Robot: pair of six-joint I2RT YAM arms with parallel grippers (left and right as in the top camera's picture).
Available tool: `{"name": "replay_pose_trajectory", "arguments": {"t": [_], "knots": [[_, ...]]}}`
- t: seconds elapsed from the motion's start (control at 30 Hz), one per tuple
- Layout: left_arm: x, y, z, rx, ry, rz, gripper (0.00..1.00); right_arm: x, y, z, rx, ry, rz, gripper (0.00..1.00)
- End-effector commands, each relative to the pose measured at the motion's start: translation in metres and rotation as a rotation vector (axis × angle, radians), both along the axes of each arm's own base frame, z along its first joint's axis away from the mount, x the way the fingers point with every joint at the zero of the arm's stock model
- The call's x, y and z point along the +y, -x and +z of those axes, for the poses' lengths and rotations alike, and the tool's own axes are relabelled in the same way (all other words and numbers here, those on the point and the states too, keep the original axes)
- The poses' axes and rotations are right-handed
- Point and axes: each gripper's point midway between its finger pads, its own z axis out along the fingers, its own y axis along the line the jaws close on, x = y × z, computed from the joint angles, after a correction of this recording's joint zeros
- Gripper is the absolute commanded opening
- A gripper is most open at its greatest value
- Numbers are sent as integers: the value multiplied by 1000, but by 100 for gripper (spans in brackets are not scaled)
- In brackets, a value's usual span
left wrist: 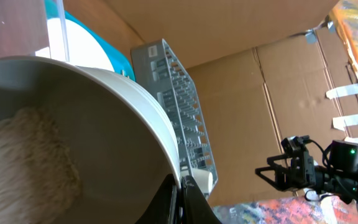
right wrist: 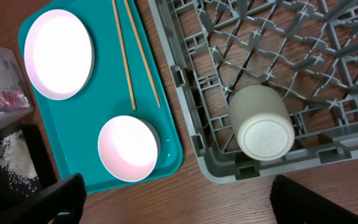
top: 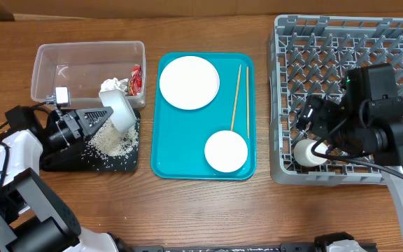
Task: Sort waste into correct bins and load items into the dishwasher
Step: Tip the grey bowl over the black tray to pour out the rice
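The teal tray beside the second bowl [top: 177, 136] is bare, to the right of my left gripper in the overhead view. I should next swing there, level my bowl, lower it and release it.
My left gripper [top: 102, 119] is shut on the rim of a small white bowl [top: 119, 110], tilted over the black tray [top: 61, 159], where rice grains [top: 114, 142] lie. In the left wrist view the jaws [left wrist: 182, 194] pinch the bowl's rim [left wrist: 135, 106], with rice [left wrist: 23, 162] still inside. The clear tub [top: 82, 59] holds a white tissue [top: 114, 85] and a red-and-white wrapper [top: 136, 78]. My right gripper [top: 315, 127] is open and empty above the grey dish rack's [top: 348, 42] front left, over a white cup [right wrist: 261, 122] standing upside down.
A teal tray [top: 163, 161] in the middle holds a round white plate [top: 189, 82], a second white bowl [top: 226, 150] and wooden chopsticks [top: 238, 98]. Bare wood table runs along the front edge. Cardboard walls stand behind.
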Motion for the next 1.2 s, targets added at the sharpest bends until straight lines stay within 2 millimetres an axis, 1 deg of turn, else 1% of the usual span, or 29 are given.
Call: {"name": "replay_pose_trajectory", "arguments": {"t": [0.0,0.03,0.1,0.13,0.17,0.2,0.23,0.27,0.3,0.33,0.37,0.4,0.43,0.47,0.5,0.53,0.57,0.6,0.63,0.67,0.7,0.77,0.83,1.0,1.07,1.17], "knots": [[2,1,8,-54,36,4,4,0,-1,5,-19,-2,1,96],[2,1,7,-52,31,4,4,1,-1,5,-19,-2,2,96],[3,1,-2,-2,3,9,4,1,-2,5,-19,-2,1,96],[2,2,0,32,38,11,4,1,-2,5,-20,-2,1,96],[0,4,6,28,83,9,4,1,-2,5,-20,-2,1,96],[-1,6,16,-15,119,6,4,1,-2,5,-19,-2,1,96],[-1,5,15,-29,101,5,4,1,-2,5,-19,-2,1,96],[1,5,6,-8,53,7,4,1,-2,5,-19,-2,1,96],[3,4,-8,36,-15,12,4,1,-2,5,-19,-2,1,96],[7,5,-25,119,-77,25,4,1,-2,5,-19,-2,1,96],[8,7,-31,204,-65,40,4,1,-2,5,-19,-2,1,96],[5,9,-23,194,-15,34,4,1,-1,5,-19,-2,1,96],[2,10,-9,121,37,22,4,1,-1,5,-19,-2,1,96],[0,10,-1,71,59,17,4,1,-2,5,-19,-2,1,96],[0,10,0,45,48,15,4,1,-2,5,-20,-2,1,96],[4,8,-13,80,-22,19,4,1,-2,5,-20,-2,1,96],[8,8,-25,172,-40,38,4,1,-2,5,-19,-2,1,96],[8,8,-23,204,-9,45,4,1,-1,5,-19,-2,1,96],[4,8,0,73,67,26,4,1,-1,5,-18,-2,1,96],[3,8,5,19,64,22,4,1,-1,5,-19,-2,1,96],[5,7,-1,28,29,22,4,1,-2,5,-20,-2,1,96],[7,7,-11,114,13,34,4,1,-2,5,-19,-2,2,96],[5,9,-11,138,31,31,4,1,-1,5,-19,-2,1,96],[-8,10,0,175,36,0,4,1,-2,5,-19,-2,1,97],[-19,9,4,218,-12,-29,4,1,-2,5,-21,-2,1,97],[-46,7,7,283,-171,-100,4,1,-4,6,-30,-4,1,97]]}}
